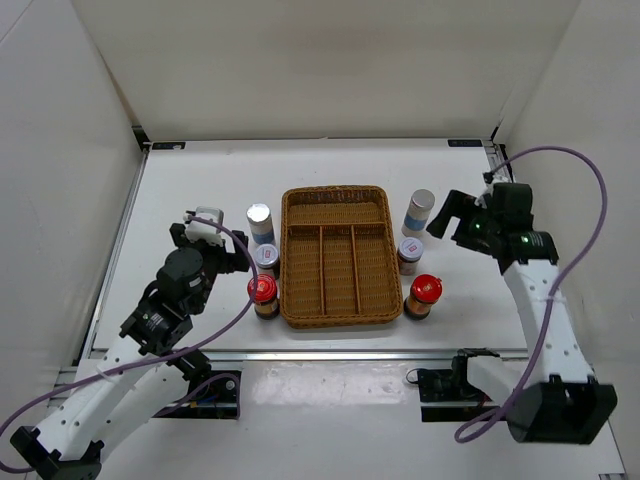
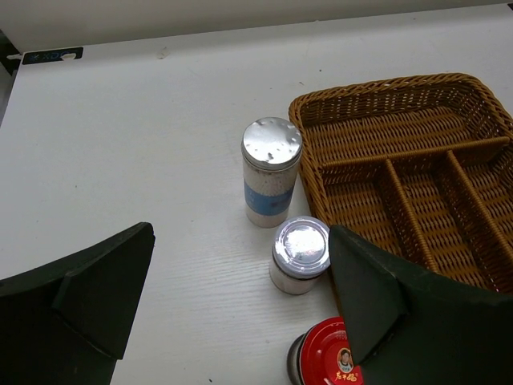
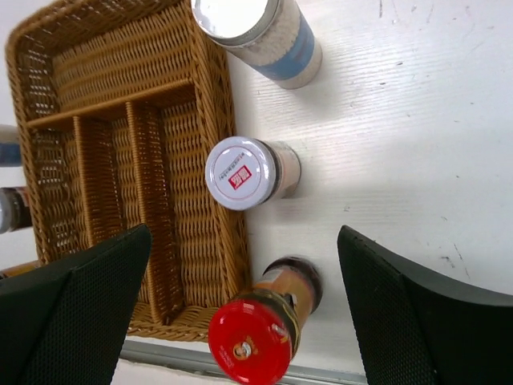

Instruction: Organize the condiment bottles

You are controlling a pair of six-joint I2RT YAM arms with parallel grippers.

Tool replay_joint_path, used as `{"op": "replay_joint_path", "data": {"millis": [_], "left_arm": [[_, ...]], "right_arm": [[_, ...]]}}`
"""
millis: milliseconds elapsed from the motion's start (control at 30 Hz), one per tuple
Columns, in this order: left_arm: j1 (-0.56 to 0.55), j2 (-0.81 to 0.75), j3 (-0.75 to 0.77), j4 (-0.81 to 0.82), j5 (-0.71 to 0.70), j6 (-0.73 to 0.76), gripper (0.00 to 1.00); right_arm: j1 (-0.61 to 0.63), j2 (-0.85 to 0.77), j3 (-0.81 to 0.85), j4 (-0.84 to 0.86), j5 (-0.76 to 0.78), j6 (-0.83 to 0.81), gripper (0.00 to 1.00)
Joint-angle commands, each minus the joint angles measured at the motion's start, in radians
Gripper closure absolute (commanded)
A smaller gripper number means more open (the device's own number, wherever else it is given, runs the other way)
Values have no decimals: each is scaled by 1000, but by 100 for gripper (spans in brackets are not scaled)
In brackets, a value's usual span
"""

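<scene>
My right gripper moves outward and toward the tray next, open fingers around the silver cap, as the tall bottle stands outward of it, nearer the tray.
Three bottles stand in a row left of the wicker tray: a tall silver-capped bottle, a short silver-lidded jar and a red-capped bottle. Three more stand right of the tray: a tall silver-capped bottle, a short jar and a red-capped bottle. My left gripper is open and empty, just left of the left row; the left wrist view shows that tall bottle, jar and red cap. My right gripper is open and empty, right of the right row; the right wrist view shows that tall bottle, jar and red-capped bottle.
The wicker tray has one wide compartment at the back and three long ones in front, all holding nothing. It also shows in the left wrist view and the right wrist view. White walls enclose the table on three sides.
</scene>
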Motion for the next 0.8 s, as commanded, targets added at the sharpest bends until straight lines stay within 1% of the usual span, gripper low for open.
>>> {"op": "replay_joint_path", "data": {"millis": [0,33,100,167,233,267,367,467,567,633,700,767], "left_arm": [[-5,-7,-15,16,-20,16,0],[-5,-7,-15,16,-29,16,0],[-5,-7,-15,16,-29,16,0],[-5,-7,-15,25,-38,16,0],[-5,-16,-15,25,-38,16,0],[-5,-16,-15,25,-38,16,0],[-5,-16,-15,25,-38,16,0],[-5,-16,-15,25,-38,16,0],[-5,-25,-24,25,-38,16,0],[-5,-25,-24,34,-38,16,0],[-5,-25,-24,34,-38,16,0],[-5,-25,-24,34,-38,16,0]], "right_arm": [[46,108,105,12,68,-14,0],[78,171,131,12,117,-14,0],[136,232,200,12,177,-14,0],[170,323,248,12,275,-14,0],[190,413,327,-8,323,-2,0],[200,471,378,-8,334,-2,0],[209,574,447,-17,360,-2,0],[209,642,525,-26,383,-2,0],[209,712,567,-26,394,-11,0],[209,757,599,-37,394,-11,1],[209,791,611,-48,404,-11,6],[209,820,622,-57,404,0,8]]}}
